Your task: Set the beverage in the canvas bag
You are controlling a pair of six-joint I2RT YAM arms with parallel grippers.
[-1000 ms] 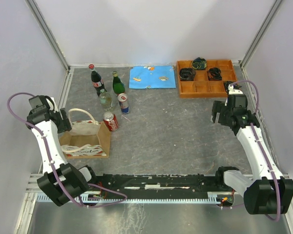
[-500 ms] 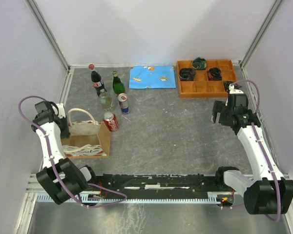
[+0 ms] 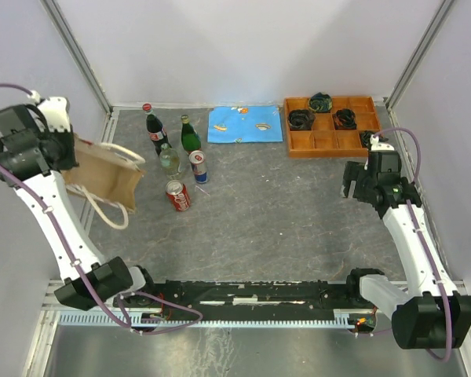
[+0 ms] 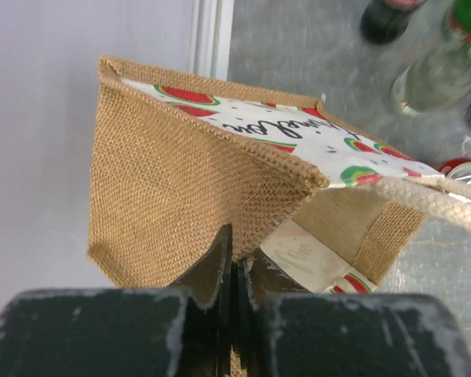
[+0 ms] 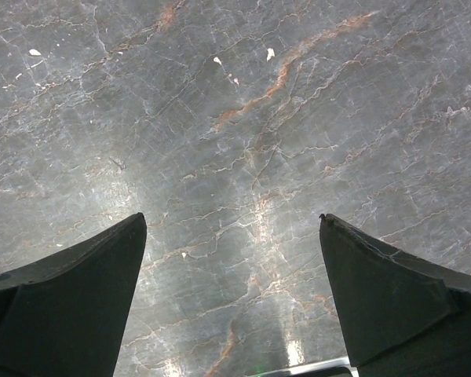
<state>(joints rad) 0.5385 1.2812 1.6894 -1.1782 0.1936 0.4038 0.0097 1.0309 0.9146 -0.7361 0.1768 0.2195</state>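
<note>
My left gripper moves past the cans and down next. It releases the bag on the bare tabletop, since that lies lower, to its right in the top view.
The canvas bag [image 3: 104,170] hangs in the air at the left, tan with cream handles [image 3: 115,214] dangling below it. My left gripper [image 3: 66,154] is shut on its woven edge. In the left wrist view the jaws [image 4: 237,239] pinch the burlap of the bag [image 4: 173,177], whose watermelon-print lining shows. The beverages stand on the table to the bag's right: a cola bottle [image 3: 153,126], a green bottle [image 3: 189,135], a clear bottle [image 3: 169,159] and a blue can [image 3: 198,166]. A red can [image 3: 177,195] stands upright. My right gripper [image 3: 355,182] is open over bare table [image 5: 232,218].
An orange compartment tray [image 3: 317,142] holding dark coiled items sits at the back right. A blue cloth [image 3: 246,124] lies at the back centre. The metal frame post and the left wall stand close behind the lifted bag.
My left gripper has shut on the bag's edge and raised it off the table, up and towards the back left. The right arm has hardly moved.
</note>
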